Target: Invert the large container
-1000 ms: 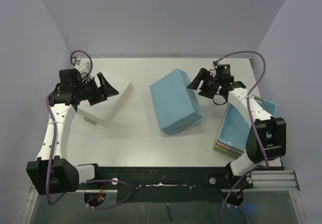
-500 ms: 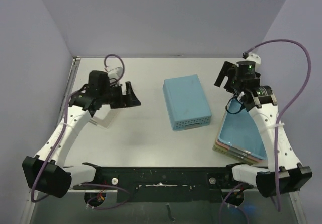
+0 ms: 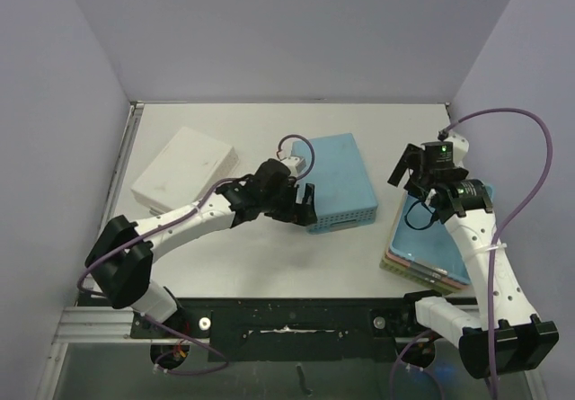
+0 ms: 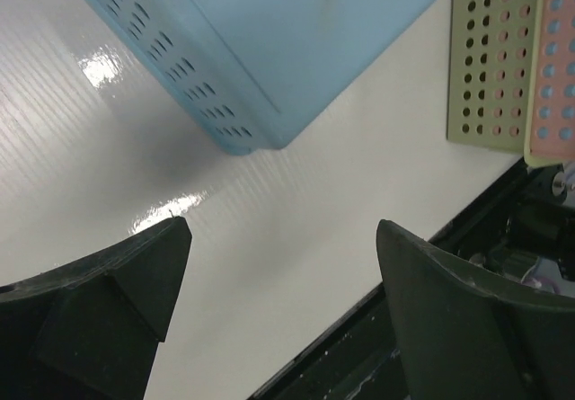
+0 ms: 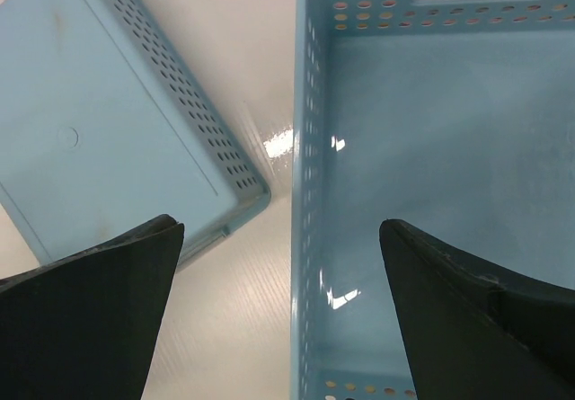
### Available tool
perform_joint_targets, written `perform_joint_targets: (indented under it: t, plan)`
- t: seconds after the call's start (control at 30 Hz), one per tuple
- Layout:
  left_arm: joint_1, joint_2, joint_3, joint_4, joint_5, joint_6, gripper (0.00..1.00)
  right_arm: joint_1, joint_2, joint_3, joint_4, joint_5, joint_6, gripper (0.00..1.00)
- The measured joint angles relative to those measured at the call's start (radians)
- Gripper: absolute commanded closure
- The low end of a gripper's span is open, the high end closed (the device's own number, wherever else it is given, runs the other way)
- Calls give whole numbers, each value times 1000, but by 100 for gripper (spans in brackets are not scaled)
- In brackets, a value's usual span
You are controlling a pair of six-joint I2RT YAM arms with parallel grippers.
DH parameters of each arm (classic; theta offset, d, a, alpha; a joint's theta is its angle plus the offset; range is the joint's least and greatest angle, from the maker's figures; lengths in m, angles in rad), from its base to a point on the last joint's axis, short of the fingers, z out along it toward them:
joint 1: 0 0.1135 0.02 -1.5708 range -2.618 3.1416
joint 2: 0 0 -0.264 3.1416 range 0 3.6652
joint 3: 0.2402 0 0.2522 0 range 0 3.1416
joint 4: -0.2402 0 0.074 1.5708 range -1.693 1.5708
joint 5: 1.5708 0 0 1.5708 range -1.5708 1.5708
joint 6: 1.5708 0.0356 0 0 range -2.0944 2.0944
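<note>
My right gripper should move down next onto the basket's side toward the container and narrow its fingers around it, because the blue basket's rim facing the container [image 3: 331, 181] runs between my open fingers.
A large light-blue perforated container [image 3: 331, 181] lies upside down in the middle of the table, its flat bottom facing up. It also shows in the left wrist view [image 4: 269, 31] and the right wrist view [image 5: 99, 139]. My left gripper [image 3: 305, 204] is open and empty at the container's near left corner, just off its wall; in its wrist view [image 4: 283, 270] only table lies between the fingers. My right gripper [image 3: 406, 168] is open and empty, to the right of the container, above the left rim of a blue basket; it shows in the right wrist view [image 5: 280, 270].
A stack of open baskets [image 3: 433, 247], blue on top over pink and green, sits at the right table edge; its top one fills the right wrist view [image 5: 431, 193], its lower ones show in the left wrist view [image 4: 503, 67]. A white box [image 3: 184, 170] lies at the left.
The blue container was turned and set straight by half a second ago and has stayed there. My left arm swung from the white box to its near left corner. My right gripper shifted slightly nearer.
</note>
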Motion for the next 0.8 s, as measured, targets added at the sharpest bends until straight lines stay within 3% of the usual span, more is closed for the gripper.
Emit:
perform_joint_targets:
  t: [0.3, 0.53, 0.67, 0.8]
  plan:
    - [-12, 39, -111, 254, -108, -74, 14, 0, 0, -122, 79, -43, 7, 2]
    - [-18, 89, -171, 404, -158, -77, 18, -13, 10, -123, 77, -77, -20, 1]
    - [-10, 134, -175, 479, -160, -74, 25, -14, 42, -113, 78, -80, -30, 13]
    - [28, 242, -95, 534, -95, -84, 26, -32, 51, -102, 76, -93, -47, 32]
